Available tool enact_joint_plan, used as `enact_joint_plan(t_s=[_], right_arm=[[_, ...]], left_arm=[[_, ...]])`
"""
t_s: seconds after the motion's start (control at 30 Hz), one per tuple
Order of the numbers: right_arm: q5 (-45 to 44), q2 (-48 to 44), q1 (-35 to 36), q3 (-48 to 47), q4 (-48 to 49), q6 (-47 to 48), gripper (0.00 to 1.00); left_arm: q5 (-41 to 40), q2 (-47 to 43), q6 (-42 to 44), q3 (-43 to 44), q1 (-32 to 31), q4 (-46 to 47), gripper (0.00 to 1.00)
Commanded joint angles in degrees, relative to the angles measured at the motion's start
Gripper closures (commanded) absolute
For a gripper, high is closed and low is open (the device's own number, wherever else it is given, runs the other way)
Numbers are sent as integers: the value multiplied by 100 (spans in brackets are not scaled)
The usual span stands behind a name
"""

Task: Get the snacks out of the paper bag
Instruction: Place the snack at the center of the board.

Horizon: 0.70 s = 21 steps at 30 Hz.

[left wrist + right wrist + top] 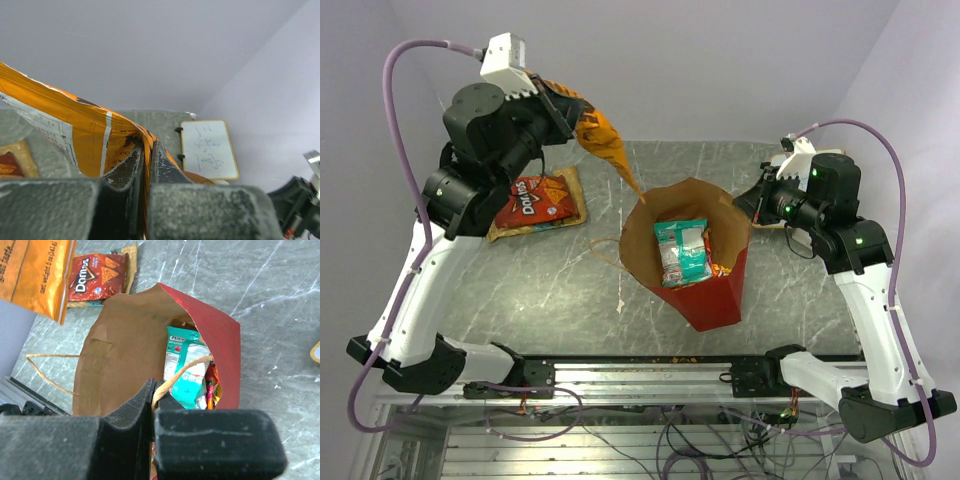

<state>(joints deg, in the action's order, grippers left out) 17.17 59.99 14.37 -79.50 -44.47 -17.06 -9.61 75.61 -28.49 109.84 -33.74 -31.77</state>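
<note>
The left gripper goes down and to the left in the top view next, over the Doritos packet point(533, 203), to release the chip bag point(603, 140), because snacks lie there.
The red paper bag point(715, 300) lies open at the table's middle, its brown inside point(125, 345) facing up. A teal packet point(682, 252) and orange-red packets point(212, 385) lie inside it. My left gripper point(563, 108) is raised at the back left, shut on an orange chip bag point(603, 140) that hangs in the air, its tip over the bag's rim. In the left wrist view the fingers point(132, 160) pinch that orange chip bag point(85, 130). My right gripper point(159, 390) is shut on the paper bag's tan handle point(187, 371). A red Doritos packet point(533, 203) lies on the table at left.
A white framed board point(208, 148) lies on the table at the far right, behind the right arm. The paper bag's other handle point(605, 252) trails on the table to its left. Walls close the back and both sides.
</note>
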Motion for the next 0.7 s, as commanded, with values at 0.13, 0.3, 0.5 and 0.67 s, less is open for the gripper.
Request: enact_joint_plan(t_s=[0.13, 0.3, 0.5, 0.67], right_arm=[[-13, -46, 22, -110, 37, 26, 100], [-2, -20, 23, -118, 28, 38, 100], [-54, -12, 22, -129, 19, 44, 100], [-99, -8, 22, -118, 10, 45, 100]], left_arm=[[1143, 214, -496, 132, 1448, 92, 93], [2079, 364, -581, -489, 2462, 639, 93], [2950, 669, -648, -1234, 3234, 1438, 93], [3127, 1022, -475, -1533, 3522, 1846, 93]])
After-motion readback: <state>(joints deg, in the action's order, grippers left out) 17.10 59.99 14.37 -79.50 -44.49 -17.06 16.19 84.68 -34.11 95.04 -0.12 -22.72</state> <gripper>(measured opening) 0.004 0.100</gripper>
